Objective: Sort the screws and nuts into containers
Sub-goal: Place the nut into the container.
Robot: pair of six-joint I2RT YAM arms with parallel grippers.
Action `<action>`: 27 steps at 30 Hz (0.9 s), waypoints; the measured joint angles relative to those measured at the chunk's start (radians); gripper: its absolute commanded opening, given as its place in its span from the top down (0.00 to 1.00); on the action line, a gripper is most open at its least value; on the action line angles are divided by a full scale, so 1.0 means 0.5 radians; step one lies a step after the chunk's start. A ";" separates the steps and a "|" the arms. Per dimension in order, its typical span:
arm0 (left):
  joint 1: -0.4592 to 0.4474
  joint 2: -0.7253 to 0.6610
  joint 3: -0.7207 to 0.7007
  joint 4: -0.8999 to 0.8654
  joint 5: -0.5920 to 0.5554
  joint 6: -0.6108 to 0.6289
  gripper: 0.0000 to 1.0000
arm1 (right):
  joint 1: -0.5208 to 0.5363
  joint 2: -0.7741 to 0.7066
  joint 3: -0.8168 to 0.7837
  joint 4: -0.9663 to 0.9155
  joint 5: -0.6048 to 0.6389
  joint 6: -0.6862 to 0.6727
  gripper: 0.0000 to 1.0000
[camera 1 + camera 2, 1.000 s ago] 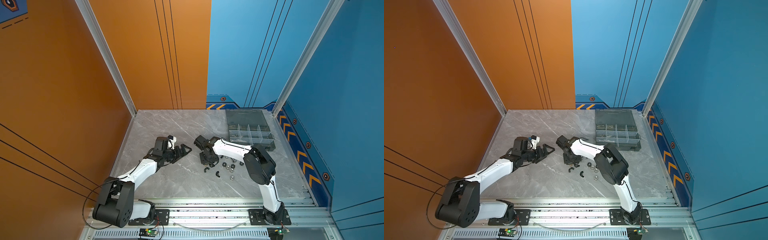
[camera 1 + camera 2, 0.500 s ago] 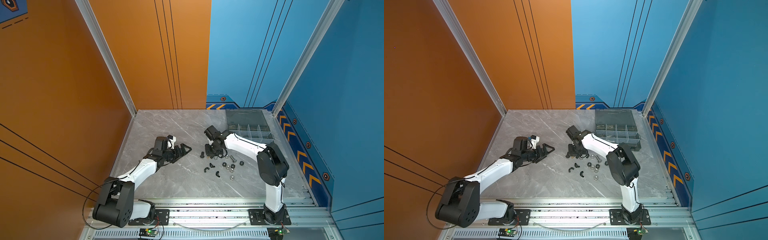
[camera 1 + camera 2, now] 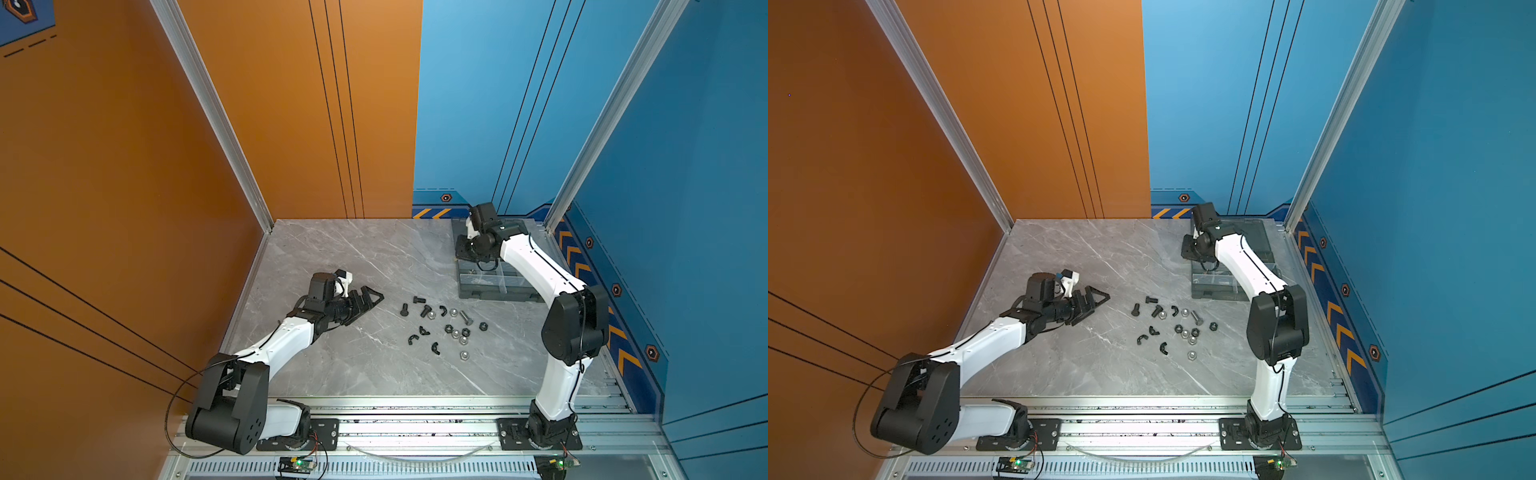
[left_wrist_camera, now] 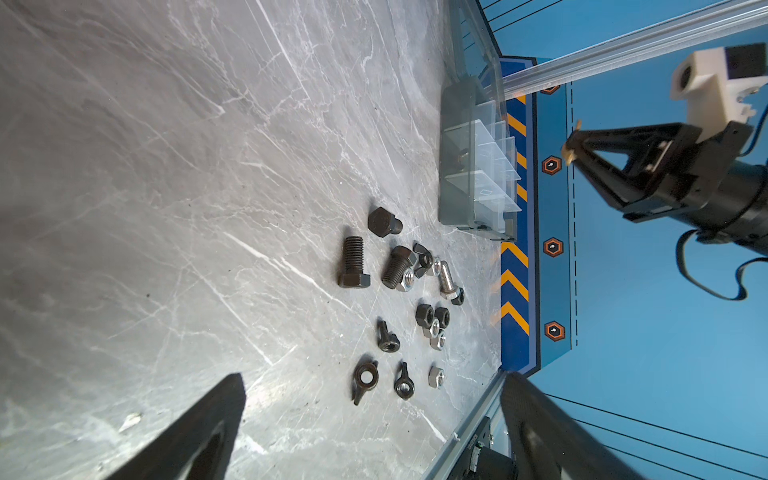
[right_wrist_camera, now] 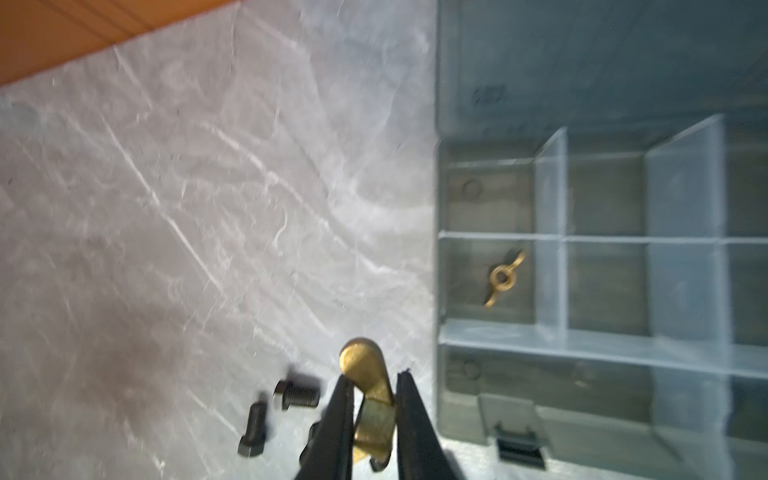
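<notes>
My right gripper holds this matching nut and next needs to carry it over and down to release it, because the container holding another brass wing nut (image 3: 469, 270) (image 5: 489, 281) is below, past the box's edge.
My right gripper (image 5: 375, 376) is shut on a brass wing nut (image 5: 362, 360), held in the air by the left edge of the grey organizer box (image 5: 602, 199). Another brass wing nut (image 5: 500, 277) lies in one of the box's containers. The screws and nuts lie in a loose pile (image 3: 444, 328) on the table between the arms: black bolts (image 4: 353, 262), a silver bolt (image 4: 446, 278), hex nuts and black wing pieces. My left gripper (image 4: 374, 378) stands open and empty just left of the pile (image 3: 1175, 328), well above the table.
The box (image 3: 494, 286) sits at the back right with its lid (image 3: 515, 226) lying open toward the blue wall. The right arm's elbow (image 3: 575, 328) hangs over the table's right side. An aluminium rail (image 3: 415, 419) runs along the front edge.
The right arm has lifted off the pile and swung back and right to the organizer box, carrying the brass wing nut. The left arm has not moved.
</notes>
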 measured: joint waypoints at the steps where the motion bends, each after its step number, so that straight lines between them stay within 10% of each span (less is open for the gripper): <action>1: -0.003 0.004 0.002 0.008 0.000 -0.005 0.02 | -0.023 0.022 0.034 -0.002 0.025 -0.010 1.00; 27: -0.021 0.037 0.023 0.042 0.003 -0.006 0.02 | -0.159 0.474 0.156 -0.075 0.246 -0.063 0.89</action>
